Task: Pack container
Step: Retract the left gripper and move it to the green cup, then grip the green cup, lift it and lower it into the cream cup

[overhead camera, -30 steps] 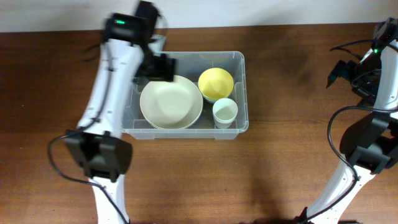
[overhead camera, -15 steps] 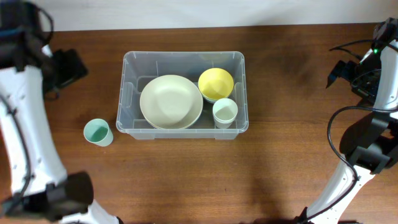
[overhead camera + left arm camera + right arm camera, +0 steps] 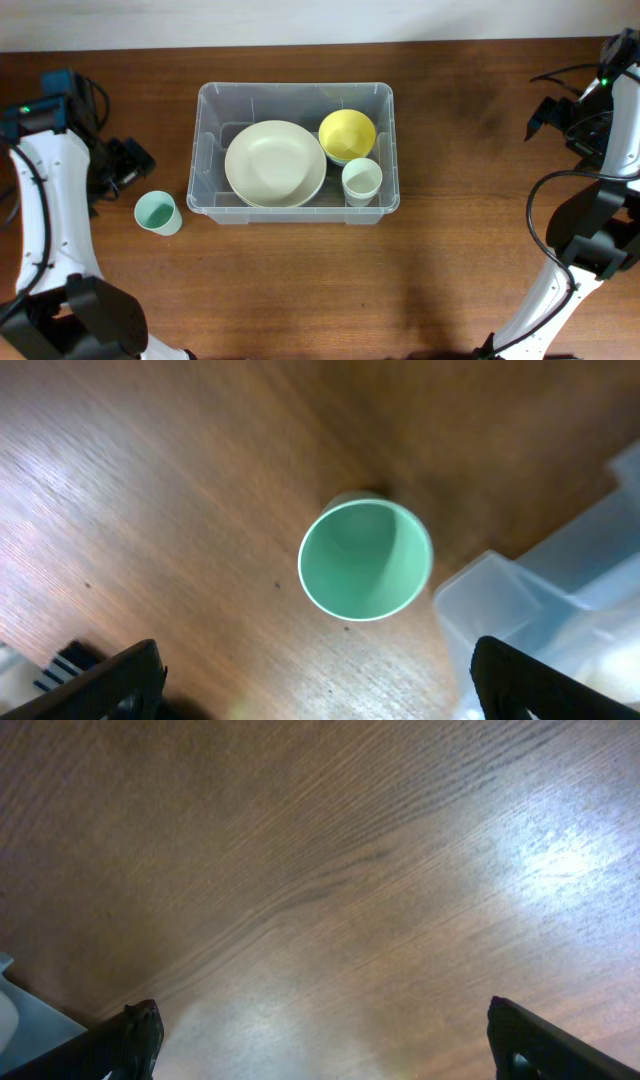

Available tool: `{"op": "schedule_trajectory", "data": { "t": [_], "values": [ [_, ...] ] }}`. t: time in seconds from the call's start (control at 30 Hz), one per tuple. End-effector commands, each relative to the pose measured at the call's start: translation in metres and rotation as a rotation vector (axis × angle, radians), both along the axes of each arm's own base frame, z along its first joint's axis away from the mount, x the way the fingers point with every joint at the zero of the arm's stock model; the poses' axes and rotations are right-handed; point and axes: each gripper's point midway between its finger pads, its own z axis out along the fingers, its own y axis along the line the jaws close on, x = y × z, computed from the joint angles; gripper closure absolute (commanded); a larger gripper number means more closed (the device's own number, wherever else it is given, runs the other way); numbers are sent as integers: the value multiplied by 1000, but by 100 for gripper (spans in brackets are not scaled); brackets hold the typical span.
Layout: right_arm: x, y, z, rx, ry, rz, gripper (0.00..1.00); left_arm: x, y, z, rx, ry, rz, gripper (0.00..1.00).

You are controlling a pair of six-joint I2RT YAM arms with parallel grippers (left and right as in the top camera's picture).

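My left gripper moves down toward the green cup [image 3: 157,212] next. Its fingers go astride the cup's open rim on the side away from the container [image 3: 207,103], whose corner crowds the cup's opposite side.
The clear plastic container [image 3: 207,103] sits mid-table and holds a cream plate [image 3: 275,163], a yellow bowl [image 3: 347,134] and a pale cup [image 3: 361,181]. Its corner shows in the left wrist view [image 3: 500,600]. A green cup [image 3: 157,212] stands upright on the table left of the container, and shows from above in the left wrist view [image 3: 365,559]. My left gripper [image 3: 125,165] is open and empty, above and just left of the green cup, also seen in the left wrist view [image 3: 315,680]. My right gripper [image 3: 550,112] is open and empty at the far right over bare wood, also in the right wrist view [image 3: 325,1035].
The wooden table [image 3: 460,260] runs to a white wall along the back edge. A corner of the container shows at the lower left of the right wrist view [image 3: 20,1010].
My left arm has swung from over the container's back left corner out to the left and down to beside the green cup. The green cup is now uncovered. The right arm has not moved.
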Motion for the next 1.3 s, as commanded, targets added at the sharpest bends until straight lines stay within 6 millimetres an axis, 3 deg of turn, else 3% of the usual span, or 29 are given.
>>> {"op": "schedule_trajectory", "data": {
  "t": [0.0,0.23,0.57,0.77,0.87,0.9,0.93,1.13,1.27],
  "values": [
    [-3,-2,15,-18,-32,0,1,-15,-1,-32,-25,67,42,0],
    [-3,-2,15,-19,-32,0,1,-22,-4,-84,-96,72,72,0],
    [-3,-2,15,-18,-32,0,1,-28,3,-114,-96,58,100,1],
    [-3,-2,15,-19,-32,0,1,-27,3,-120,-92,49,100,2],
    [-3,-2,15,-18,-32,0,1,-25,4,-120,-90,40,99,19],
    [-3,-2,15,-18,-32,0,1,-25,4,-120,-90,39,99,31],
    [-3,-2,15,-18,-32,0,1,-24,4,-120,-88,34,99,54],
    [-3,-2,15,-19,-32,0,1,-14,7,-120,-77,-4,98,99],
    [-3,-2,15,-19,-32,0,1,-2,12,-119,-61,-55,96,99]
  ]
}}
